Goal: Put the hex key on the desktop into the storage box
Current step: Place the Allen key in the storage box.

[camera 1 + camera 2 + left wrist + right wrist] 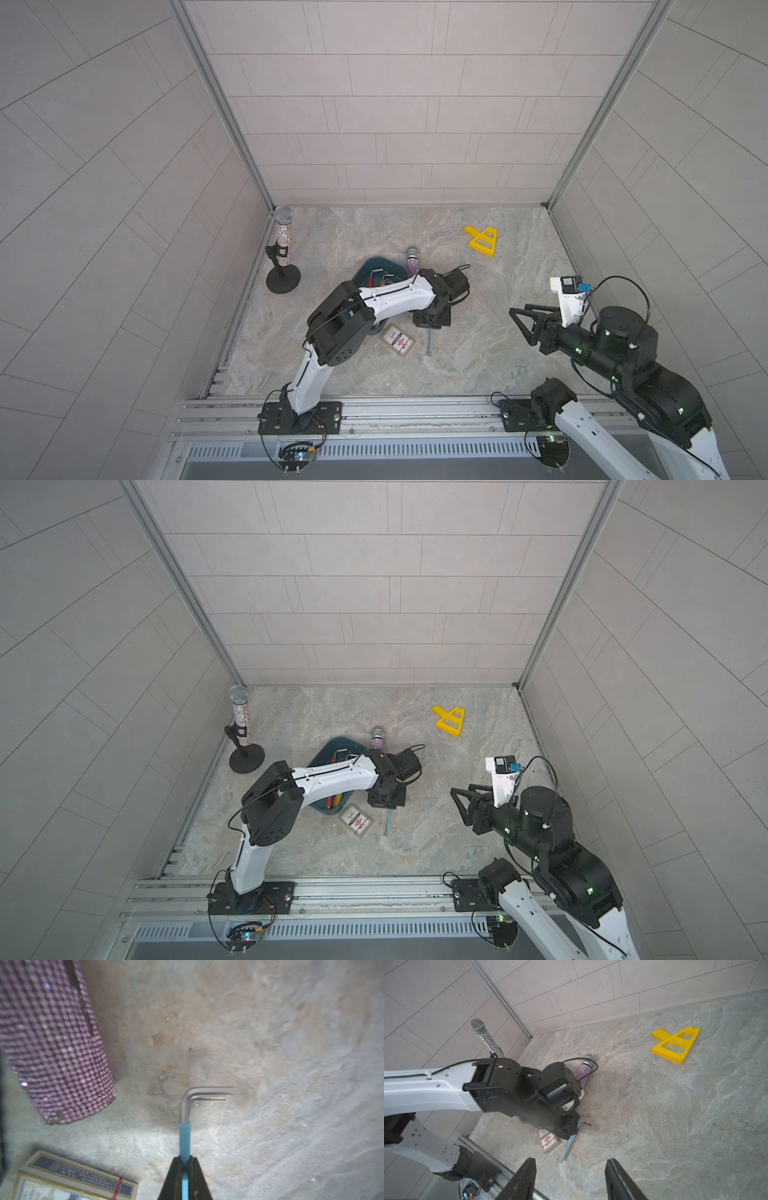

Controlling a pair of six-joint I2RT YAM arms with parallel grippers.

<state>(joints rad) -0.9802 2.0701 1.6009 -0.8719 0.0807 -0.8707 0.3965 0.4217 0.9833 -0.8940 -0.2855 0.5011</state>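
Observation:
The key hangs low outside, so it goes up and outward over the storage box's rim next, then down beside the keys inside, where my left gripper releases it.
A hex key (185, 1138) with a blue sleeve is clamped by that sleeve in my shut left gripper (184, 1160). Its bent steel end sticks out ahead of the jaws, just over the desktop (291, 1105). Both top views show this hex key (431, 338) (388, 821) poking out below the left gripper (431, 328), right of the storage box (365, 266) (332, 746). The left arm covers most of that teal tub, and other hex keys (376, 272) lie inside. My right gripper (521, 328) (571, 1161) hangs open and empty at the right.
A small printed card box (397, 340) (72, 1180) lies beside the held key. A pink glitter microphone (412, 259) (54, 1043) lies at the tub's far corner. Another microphone on a black stand (283, 245) is at the back left, and a yellow plastic piece (482, 240) at the back right.

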